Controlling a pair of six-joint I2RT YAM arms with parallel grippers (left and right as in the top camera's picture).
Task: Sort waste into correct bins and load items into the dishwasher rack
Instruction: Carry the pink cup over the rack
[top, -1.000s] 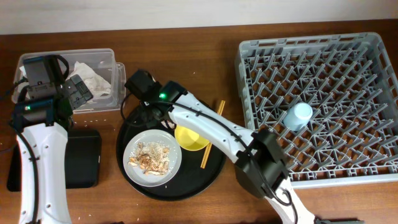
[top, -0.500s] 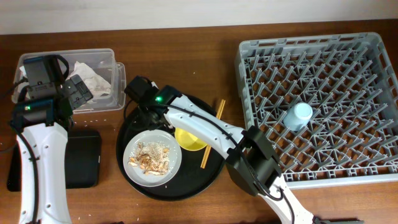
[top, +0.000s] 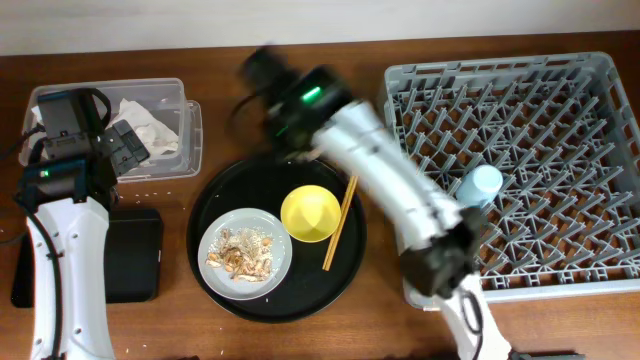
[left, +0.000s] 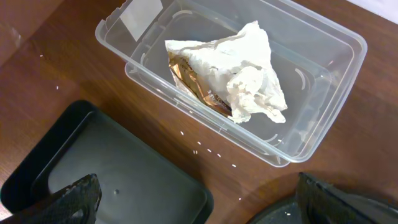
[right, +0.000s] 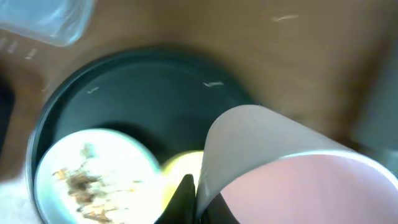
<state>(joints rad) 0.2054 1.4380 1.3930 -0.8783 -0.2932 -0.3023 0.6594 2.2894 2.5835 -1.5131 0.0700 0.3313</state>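
My right gripper needs to swing to its right in the overhead view, then lower and release over the dishwasher rack's empty wires beyond the light-blue cup.
My right gripper (top: 262, 70) is blurred above the table behind the round black tray; in the right wrist view it (right: 196, 199) is shut on the rim of the pink cup (right: 292, 180). The light-blue cup (top: 480, 186) stands in the grey dishwasher rack (top: 500, 68). The yellow bowl (top: 310, 213), the chopsticks (top: 338, 222) and the plate (top: 275, 275) with food scraps (top: 240, 250) sit on the round tray. My left gripper (left: 199, 205) is open and empty above the shallow black tray (left: 112, 168) and the clear box (left: 311, 106), which holds the napkin (left: 249, 81) and brown wrapper (left: 186, 74).
The large round black tray (top: 290, 300) lies in the middle, between the clear box (top: 192, 130) and the rack. The shallow black tray (top: 135, 255) lies at the front left, under my left arm. Bare wooden table lies behind the round tray.
My right arm has swung up and back to the right from the round tray, carrying the pink cup. The yellow bowl now shows whole. My left arm has not moved.
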